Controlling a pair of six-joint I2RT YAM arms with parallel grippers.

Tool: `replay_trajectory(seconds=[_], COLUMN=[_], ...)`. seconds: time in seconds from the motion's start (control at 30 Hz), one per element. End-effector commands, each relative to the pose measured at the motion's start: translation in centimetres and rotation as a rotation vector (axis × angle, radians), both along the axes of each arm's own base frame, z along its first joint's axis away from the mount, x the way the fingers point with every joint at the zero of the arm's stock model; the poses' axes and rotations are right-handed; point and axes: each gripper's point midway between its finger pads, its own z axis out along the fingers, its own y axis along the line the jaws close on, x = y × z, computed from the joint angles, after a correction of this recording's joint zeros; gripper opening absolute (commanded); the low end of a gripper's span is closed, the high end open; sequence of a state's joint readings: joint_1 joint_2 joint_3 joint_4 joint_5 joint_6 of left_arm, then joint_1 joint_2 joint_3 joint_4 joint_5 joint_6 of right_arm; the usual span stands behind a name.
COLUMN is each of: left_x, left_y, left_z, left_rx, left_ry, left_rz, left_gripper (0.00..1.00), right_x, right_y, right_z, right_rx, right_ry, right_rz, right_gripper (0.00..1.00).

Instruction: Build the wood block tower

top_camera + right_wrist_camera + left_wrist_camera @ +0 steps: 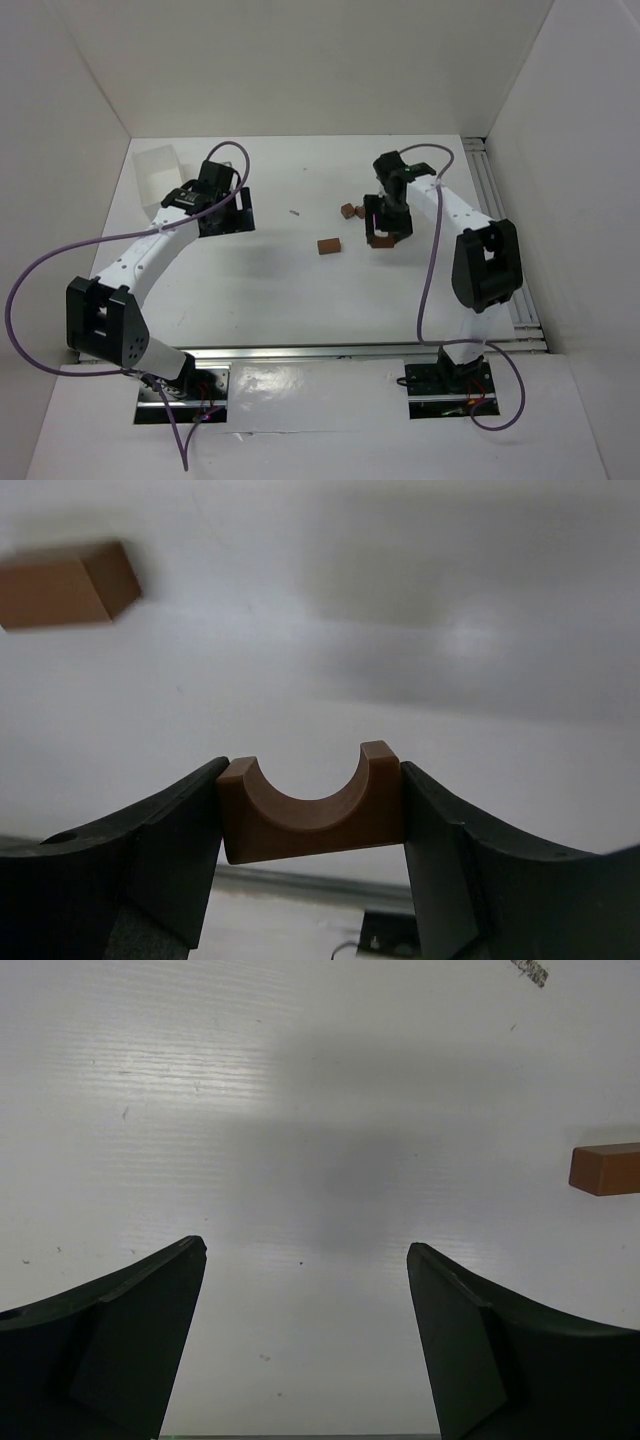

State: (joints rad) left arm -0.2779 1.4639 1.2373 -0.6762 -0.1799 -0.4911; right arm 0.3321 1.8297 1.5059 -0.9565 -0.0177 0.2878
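Observation:
My right gripper tilts and lowers back toward my base next, down onto the bare tabletop, where open space lets me release the arch-shaped wood block.
My right gripper (384,238) is shut on a reddish-brown arch-shaped wood block (312,815), held by its two ends with the curved cut facing up, just above the table. A rectangular wood block (329,246) lies to its left; it also shows in the right wrist view (65,583) and at the right edge of the left wrist view (607,1169). Two small cubes (352,211) lie side by side behind it. No stacked tower shows. My left gripper (226,216) is open and empty over bare table, with its fingers (130,1320) wide apart.
A clear plastic tray (158,170) stands at the back left corner. A small grey scrap (295,212) lies mid-table. An aluminium rail (500,230) runs along the right side. White walls enclose the table on three sides.

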Motion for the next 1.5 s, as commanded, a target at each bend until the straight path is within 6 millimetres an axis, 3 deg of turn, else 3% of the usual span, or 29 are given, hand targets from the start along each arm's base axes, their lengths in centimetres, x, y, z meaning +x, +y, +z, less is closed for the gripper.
replay_trajectory(seconds=[0.0,0.07,0.27,0.43,0.77,0.9,1.13,1.17,1.23,1.33,1.47], left_x=[0.1,-0.1,-0.7,-0.8,-1.2,-1.4,-1.4,-1.4,-1.3,-1.2,-1.4], left_y=[0.5,0.5,0.2,0.6,1.4,1.6,1.6,1.6,1.6,1.4,1.5], left_z=[2.2,1.6,1.4,1.1,1.5,1.7,1.7,1.7,1.5,1.8,1.7], left_rx=[0.024,0.027,0.014,0.031,0.062,0.069,0.069,0.069,0.072,0.062,0.065], left_ry=[-0.084,-0.075,-0.07,-0.065,-0.075,-0.077,-0.077,-0.077,-0.069,-0.075,-0.067], left_rz=[-0.019,-0.019,-0.028,-0.016,0.007,0.013,0.013,0.013,0.013,0.008,0.007], left_gripper=[0.94,0.94,0.94,0.94,0.94,0.94,0.94,0.94,0.94,0.94,0.94], right_x=[-5.7,-7.6,-10.2,-9.7,-8.7,-7.7,-4.5,-4.4,-2.8,-2.1,-3.2], right_y=[0.2,0.1,0.5,-0.4,0.0,0.2,0.9,0.8,1.1,1.0,1.1], right_z=[-0.5,-1.4,-2.6,-4.3,-7.8,-8.7,-7.0,-7.0,-5.4,-3.1,-1.7], right_rx=[0.045,0.023,0.011,-0.065,-0.109,-0.115,-0.152,-0.158,-0.143,-0.148,-0.109], right_ry=[0.155,0.218,0.363,0.404,0.406,0.373,0.218,0.213,0.139,0.065,-0.021], right_rz=[-0.026,-0.027,-0.01,-0.02,-0.035,-0.078,-0.125,-0.14,-0.155,-0.167,-0.154], right_gripper=[0.57,0.58,0.59,0.61,0.61,0.66,0.94,0.94,0.95,0.96,0.96])
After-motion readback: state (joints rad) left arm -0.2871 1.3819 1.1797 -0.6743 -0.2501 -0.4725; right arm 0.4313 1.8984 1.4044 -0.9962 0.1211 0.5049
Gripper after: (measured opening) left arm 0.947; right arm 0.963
